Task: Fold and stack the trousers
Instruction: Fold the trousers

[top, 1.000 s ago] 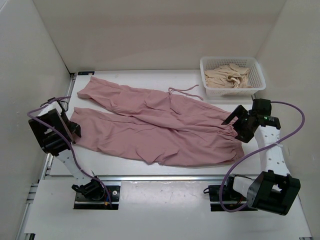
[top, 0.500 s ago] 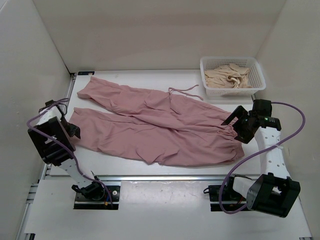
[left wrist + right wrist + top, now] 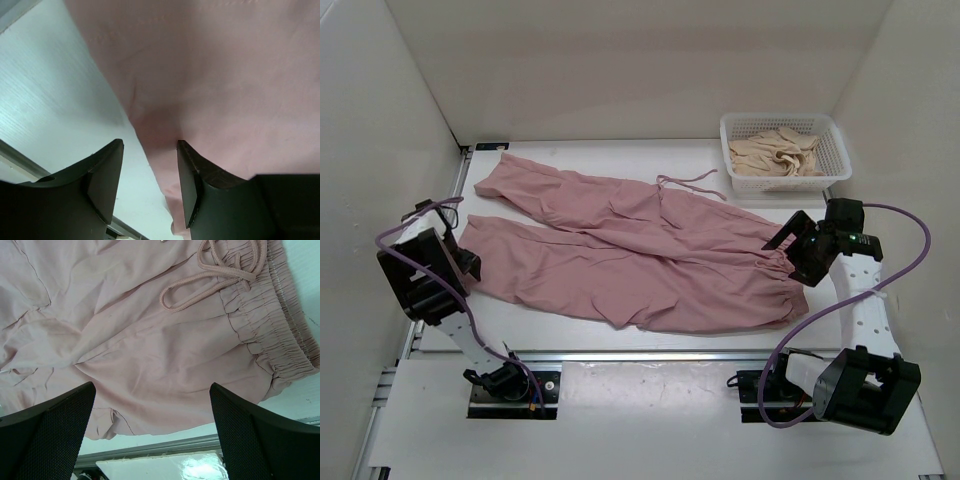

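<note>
The waistband's near end, a gathered corner, lies below my right gripper and nearer my base. Next, my right gripper draws back and lowers open onto it.
The dusty-pink trousers (image 3: 640,250) lie spread flat on the white table, legs to the left and waist to the right. The drawstring (image 3: 695,183) trails off the far edge of the waist. My left gripper (image 3: 462,264) is at the hem of the near leg. In the left wrist view it (image 3: 149,146) is open, low over the table, with the leg's edge (image 3: 165,150) between the jaws. My right gripper (image 3: 788,256) hovers over the waist, wide open and empty (image 3: 152,387). The gathered waistband (image 3: 280,340) and a drawstring loop (image 3: 210,277) show below it.
A white mesh basket (image 3: 840,150) stands at the back right and holds a beige cream garment (image 3: 775,152). White walls close the table in on the left, back and right. A metal rail (image 3: 640,356) runs along the near edge.
My left arm has shifted slightly at the near leg's hem. The right arm and the trousers have not moved.
</note>
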